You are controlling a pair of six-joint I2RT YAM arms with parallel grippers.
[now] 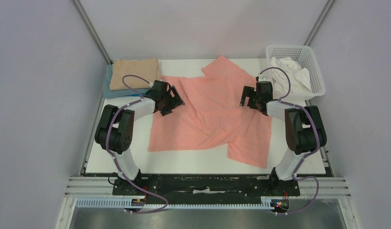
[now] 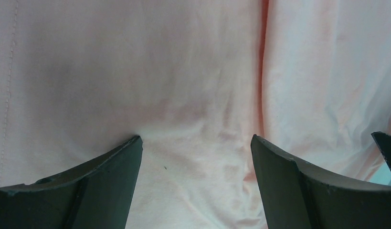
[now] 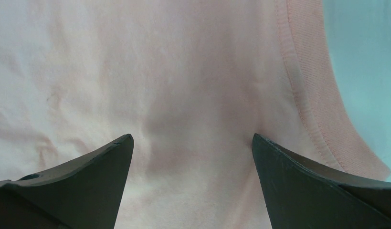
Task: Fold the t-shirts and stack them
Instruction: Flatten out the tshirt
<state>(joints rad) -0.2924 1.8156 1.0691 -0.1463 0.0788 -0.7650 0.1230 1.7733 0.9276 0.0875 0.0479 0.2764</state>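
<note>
I should next move my left gripper back onto the t-shirt's near corner (image 1: 151, 148), because it lies to the left of my gripper in the top view, where bare table borders the t-shirt.
The salmon-pink t-shirt (image 1: 212, 112) lies spread and wrinkled on the white table, one sleeve pointing to the back and one at the front right. My left gripper (image 1: 175, 101) is open, low over the shirt's left part; its wrist view (image 2: 195, 138) shows pink cloth between the spread fingers. My right gripper (image 1: 247, 99) is open over the shirt's right edge; its wrist view (image 3: 192, 138) shows pink cloth and a ribbed hem (image 3: 311, 90). A folded tan t-shirt (image 1: 134, 72) lies on a blue t-shirt (image 1: 108, 85) at the back left. White cloth (image 1: 291, 72) fills the basket.
The white mesh basket (image 1: 313, 61) stands at the back right corner. Grey walls close in the table on three sides. The table's bare white surface (image 1: 184, 160) shows along the front edge.
</note>
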